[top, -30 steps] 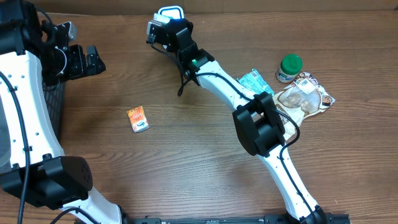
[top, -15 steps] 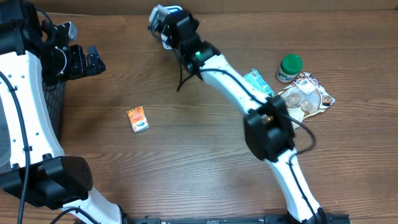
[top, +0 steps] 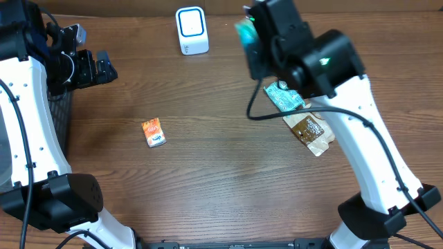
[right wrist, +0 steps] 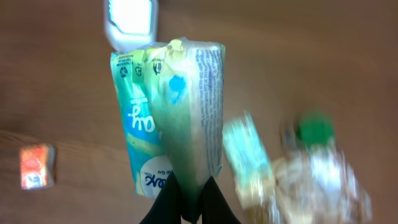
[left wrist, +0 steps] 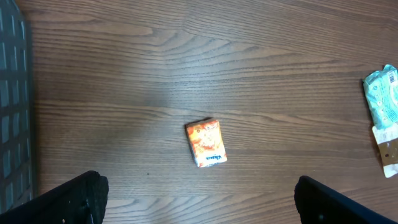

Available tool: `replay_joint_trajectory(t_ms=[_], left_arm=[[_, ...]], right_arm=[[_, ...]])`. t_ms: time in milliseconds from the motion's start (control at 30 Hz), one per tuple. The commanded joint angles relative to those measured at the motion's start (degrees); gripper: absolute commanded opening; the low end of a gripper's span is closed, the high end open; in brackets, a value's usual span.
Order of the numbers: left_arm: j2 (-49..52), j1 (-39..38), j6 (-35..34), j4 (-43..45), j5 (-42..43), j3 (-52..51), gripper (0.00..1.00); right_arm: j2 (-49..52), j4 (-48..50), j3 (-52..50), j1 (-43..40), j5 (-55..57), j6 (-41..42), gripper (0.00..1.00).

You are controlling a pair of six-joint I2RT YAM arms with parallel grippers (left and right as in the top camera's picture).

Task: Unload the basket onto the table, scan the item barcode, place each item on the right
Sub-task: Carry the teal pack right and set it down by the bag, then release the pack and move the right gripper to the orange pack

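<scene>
The packet hangs high. My right gripper will next go down and away from the scanner (top: 192,31), over the brown pouch that is together with the second teal packet.
My right gripper (right wrist: 190,194) is shut on a teal and white soft packet (right wrist: 177,106), which stands up from its fingers and fills the middle of the right wrist view. Overhead, that gripper (top: 249,40) hangs high above the table's back, right of the white scanner (top: 192,31), with the packet (top: 244,32) blurred. The scanner (right wrist: 132,20) lies beyond the packet's top left. I cannot make out a barcode. My left gripper (top: 97,68) is open at the far left, with nothing between its fingers (left wrist: 78,198).
A small orange box (top: 154,132) lies left of centre, also below the left wrist (left wrist: 206,142). A second teal packet (top: 284,97) and a brown pouch (top: 311,131) lie under the right arm. A green-lidded jar (right wrist: 314,127) stands near them. A dark grid-sided basket stands at the left edge.
The right arm has swung from in front of the scanner to the right and risen toward the camera, packet still held. The left arm has not moved.
</scene>
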Motion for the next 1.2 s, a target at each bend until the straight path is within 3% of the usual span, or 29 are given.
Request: replay_joint_trajectory(t_ms=[0,233,467,767,800,867,933,1167], left_arm=[[-0.1,0.2,0.9,0.1,0.1,0.5,1.0],[-0.1,0.2,0.9,0.1,0.1,0.5,0.99],[-0.1,0.2,0.9,0.1,0.1,0.5,1.0],[-0.1,0.2,0.9,0.1,0.1,0.5,0.99],[-0.1,0.2,0.9,0.1,0.1,0.5,0.99],[-0.1,0.2,0.9,0.1,0.1,0.5,1.0],[-0.1,0.2,0.9,0.1,0.1,0.5,1.0],[-0.1,0.2,0.9,0.1,0.1,0.5,0.99]], right_arm=[[3.0,-4.8,-1.8,-4.3,-0.7,15.8,0.04],[3.0,-2.9,-15.0,-11.4,-4.4,18.6,0.04],[3.0,8.7,-30.8,-18.1,-10.8,18.5,0.04],[3.0,15.8,-41.4,-24.0,-12.3,18.6,0.05],[3.0,15.7,-41.8,-24.3,-12.3,18.5,0.09],[3.0,15.2,-41.9,-24.5,-12.3,18.0,0.28],[3.0,15.1,-41.8,-24.5,-12.3,16.8,0.38],[3.0,14.4,-38.2,-24.5,-17.0,10.6,0.44]])
